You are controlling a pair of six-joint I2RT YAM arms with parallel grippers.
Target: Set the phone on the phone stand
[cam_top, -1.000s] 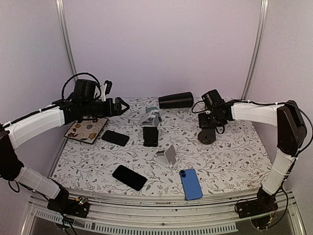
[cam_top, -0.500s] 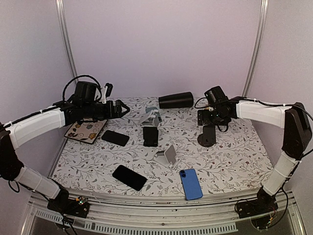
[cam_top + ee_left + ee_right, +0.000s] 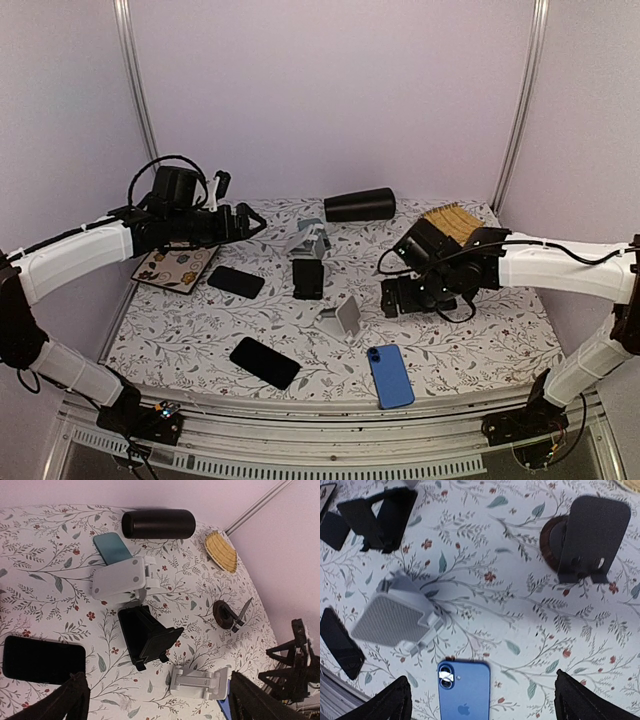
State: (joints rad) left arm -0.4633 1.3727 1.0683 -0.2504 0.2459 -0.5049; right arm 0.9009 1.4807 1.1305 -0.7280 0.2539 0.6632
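Observation:
The robot should next bring the open fingers of its right gripper back and down to the blue phone, astride its middle (image 3: 391, 377) (image 3: 464, 706), because the phone lies flat below and nearer the base.
A blue phone (image 3: 390, 375) lies face down near the front edge; it also shows in the right wrist view (image 3: 464, 690). A white folding stand (image 3: 342, 318) sits just left of and behind it, also in the right wrist view (image 3: 397, 615) and the left wrist view (image 3: 200, 682). My right gripper (image 3: 400, 297) is open and empty, hovering above the mat just behind the blue phone (image 3: 482, 700). My left gripper (image 3: 245, 220) is open and empty, held high at the back left (image 3: 160, 700).
Two black phones (image 3: 264, 362) (image 3: 236, 281) lie at the left. A black stand (image 3: 308, 278), a grey-white stand (image 3: 305, 240) on a teal phone (image 3: 114, 549), a dark round-base stand (image 3: 585, 540), a black cylinder (image 3: 360, 204), a wicker fan (image 3: 455, 222) and a patterned tile (image 3: 177, 265) are around.
My right arm swung from the dark round-base stand at the back right forward and left, to above the mat near the blue phone. My left arm hardly moved.

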